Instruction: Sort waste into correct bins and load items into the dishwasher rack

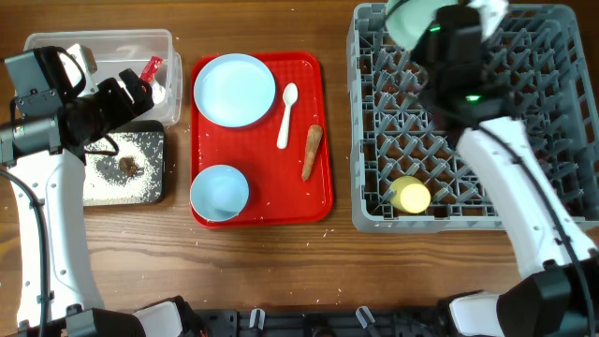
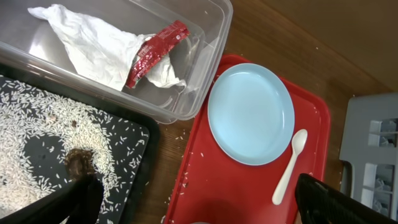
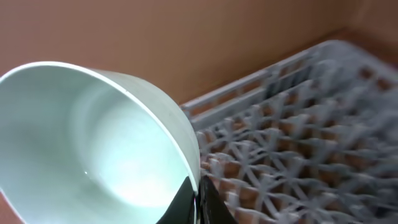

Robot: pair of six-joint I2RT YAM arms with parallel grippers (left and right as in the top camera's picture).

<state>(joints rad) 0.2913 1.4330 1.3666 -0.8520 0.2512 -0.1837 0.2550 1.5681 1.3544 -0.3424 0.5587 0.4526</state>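
Observation:
I will lower my right gripper toward the rack's far corner [image 1: 380, 62] [image 3: 214, 132] by the red serving tray and release the bowl there. The rack's wires below are empty.
My right gripper [image 3: 198, 202] is shut on the rim of a pale blue-green bowl [image 3: 93, 143], held above the far left corner of the grey dishwasher rack [image 1: 562, 94]; the bowl also shows in the overhead view [image 1: 404, 21]. A yellow cup [image 1: 409, 196] lies in the rack. My left gripper [image 2: 193, 202] is open and empty over the gap between the black tray [image 2: 134, 140] and the red serving tray [image 2: 242, 186]. The clear tub [image 2: 205, 68] holds the white tissue [image 2: 87, 43] and red wrapper [image 2: 155, 50]. Rice grains [image 2: 37, 143] and a brown lump [image 2: 78, 163] lie in the black tray.
On the red serving tray [image 1: 318, 201] are a pale blue plate [image 1: 234, 89], a second bowl [image 1: 219, 191], a white spoon [image 1: 286, 114] and a brown stick-shaped food piece [image 1: 312, 150]. A few rice grains lie scattered on the wooden table near the tray.

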